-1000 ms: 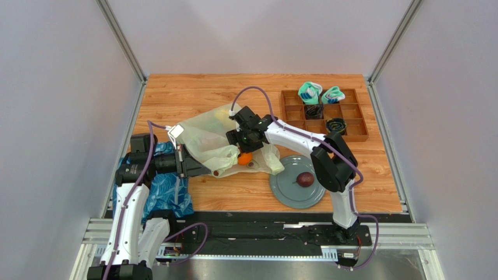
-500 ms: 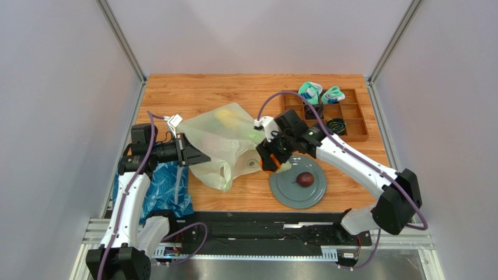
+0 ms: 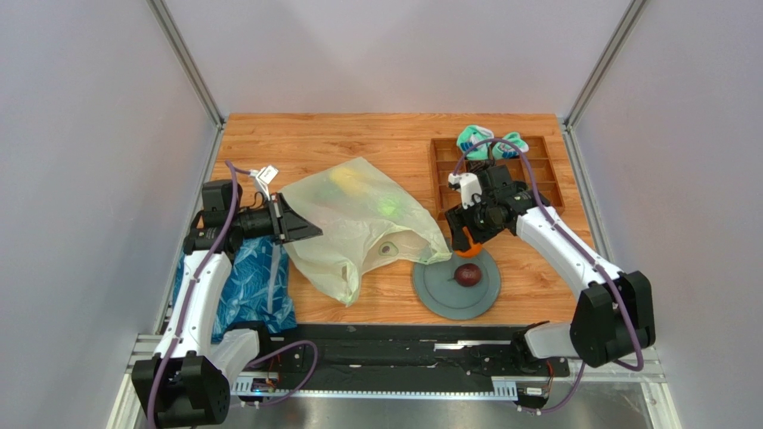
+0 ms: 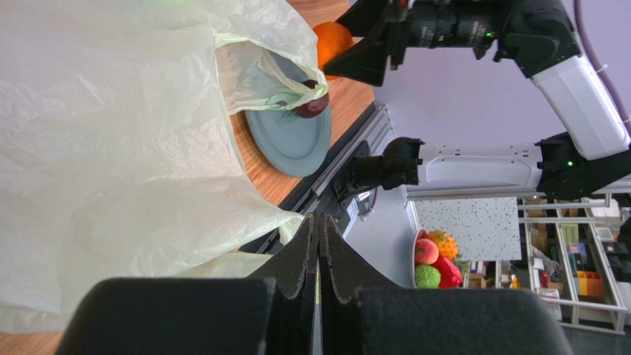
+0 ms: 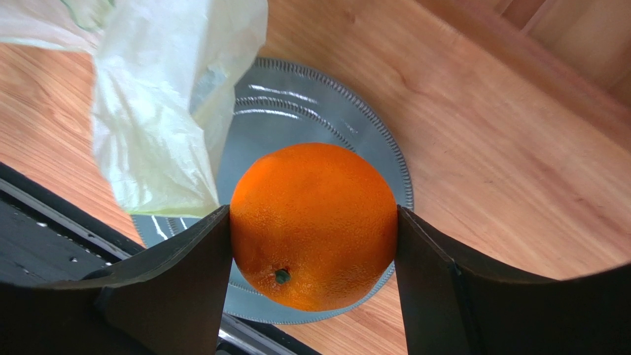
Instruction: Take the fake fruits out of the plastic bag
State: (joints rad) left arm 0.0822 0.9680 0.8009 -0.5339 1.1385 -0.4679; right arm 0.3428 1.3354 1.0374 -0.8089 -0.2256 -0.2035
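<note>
My right gripper lowers the orange (image 5: 315,222) onto the plate's far part (image 5: 304,122) next and releases it there, because that part is bare beside the dark brown-purple fruit.
The pale yellow-green plastic bag (image 3: 358,223) lies mid-table with its mouth toward the grey plate (image 3: 443,299). My left gripper (image 3: 309,232) is shut and empty above the bag's left edge; the left wrist view shows the film (image 4: 111,148) running beneath the closed gripper (image 4: 318,222). My right gripper (image 3: 470,243) is shut on an orange (image 5: 315,222) just above the plate's (image 5: 296,103) far rim, beside the bag's (image 5: 163,96) handle. A dark brown-purple fruit (image 3: 467,273) rests on the plate. Yellow (image 3: 345,179) and green (image 3: 387,206) fruits show through the bag.
A blue leaf-patterned bag (image 3: 251,290) lies under the left arm at the table's left front. A wooden compartment tray (image 3: 537,201) stands at the back right with rolled teal-and-white socks (image 3: 475,138) in it. Grey walls enclose the table's sides and back.
My right gripper has carried the orange out of the bag's mouth and rightward to above the plate. The left gripper has drawn slightly back and up.
</note>
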